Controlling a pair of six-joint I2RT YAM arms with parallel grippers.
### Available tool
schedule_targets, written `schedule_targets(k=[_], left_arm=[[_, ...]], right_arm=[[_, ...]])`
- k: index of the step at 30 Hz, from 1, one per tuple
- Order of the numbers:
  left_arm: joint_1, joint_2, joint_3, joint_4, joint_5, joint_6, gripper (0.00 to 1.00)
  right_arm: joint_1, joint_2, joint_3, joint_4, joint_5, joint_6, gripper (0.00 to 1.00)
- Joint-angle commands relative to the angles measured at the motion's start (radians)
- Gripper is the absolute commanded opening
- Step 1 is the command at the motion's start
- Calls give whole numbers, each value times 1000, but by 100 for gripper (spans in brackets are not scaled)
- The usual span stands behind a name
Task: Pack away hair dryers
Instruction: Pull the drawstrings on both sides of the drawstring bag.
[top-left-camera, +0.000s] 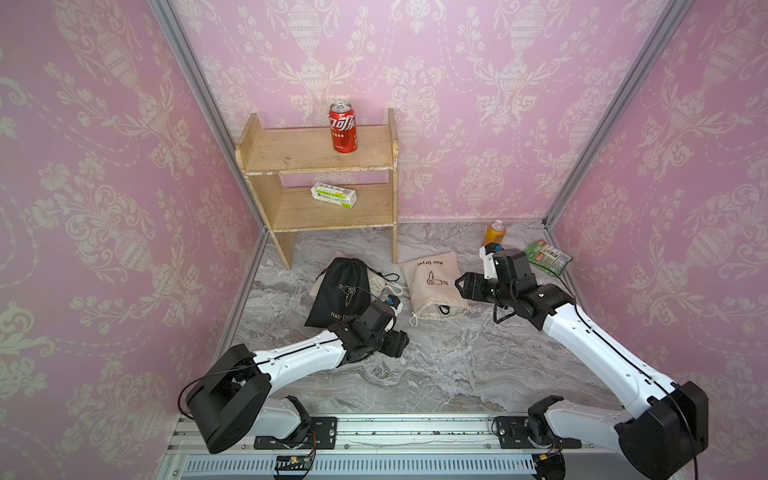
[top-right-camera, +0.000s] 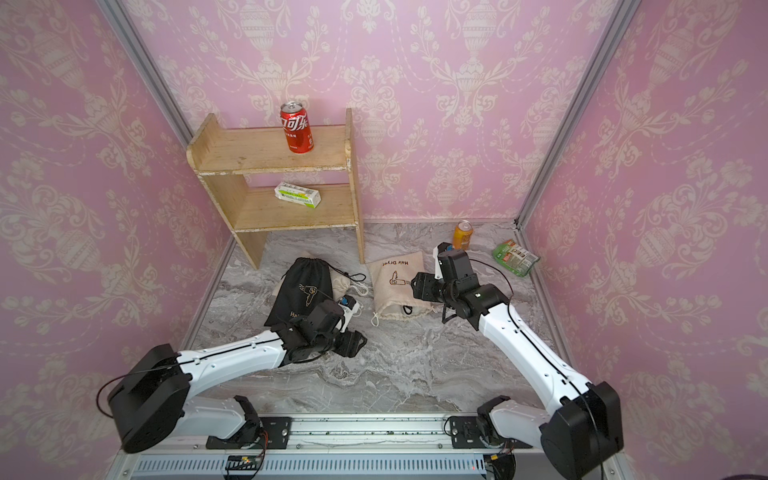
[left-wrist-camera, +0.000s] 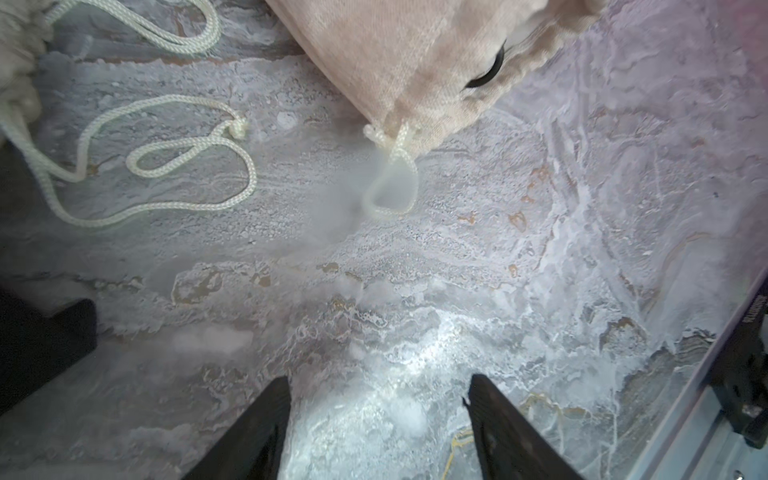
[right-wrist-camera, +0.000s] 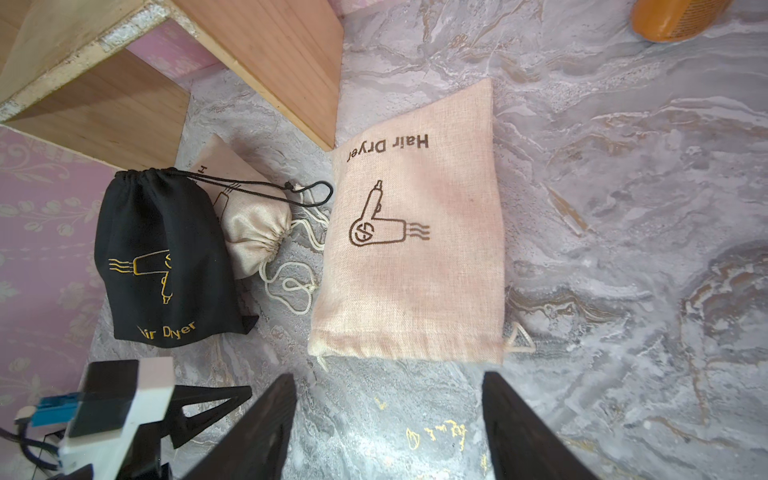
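Observation:
The opening of the large pouch is still wide open. My left gripper will next move outward and down to close on the pale drawstring loop (top-left-camera: 413, 320) (left-wrist-camera: 392, 188) at the nearer corner of the pouch's opening.
No hair dryers show in any view. Three drawstring pouches lie on the marble table: a black pouch (top-left-camera: 340, 291) (right-wrist-camera: 166, 257), a small beige pouch (top-left-camera: 376, 284) (right-wrist-camera: 253, 232) partly under it, and a large beige pouch (top-left-camera: 432, 284) (top-right-camera: 395, 282) (right-wrist-camera: 415, 249) printed "Hair Dryer". A black loop (left-wrist-camera: 486, 70) peeks from the large pouch's mouth. My left gripper (top-left-camera: 397, 343) (left-wrist-camera: 378, 380) hovers open over bare table near that mouth. My right gripper (top-left-camera: 459, 286) (right-wrist-camera: 387, 376) is open just right of the large pouch, with nothing between its fingers.
A wooden shelf (top-left-camera: 316, 162) stands at the back left with a red cola can (top-left-camera: 343, 128) on top and a green-white box (top-left-camera: 333, 195) on the lower board. An orange can (top-left-camera: 494, 232) and a green packet (top-left-camera: 547, 255) lie at the back right. Pink walls close three sides.

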Motion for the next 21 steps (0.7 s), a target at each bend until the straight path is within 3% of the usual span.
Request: schedule_targets(k=[1,12,21], left_arm=[[-1,88,77,57,30,139,72],[79,314,191,137,103,243,73],[99,369,215,217,137,234,67]], right_arm=[[-22,-43,-49,28,-14,28,73],[-49,-87,-86,59,-47,32,73],[-51,-96,-84,63,-54,34,73]])
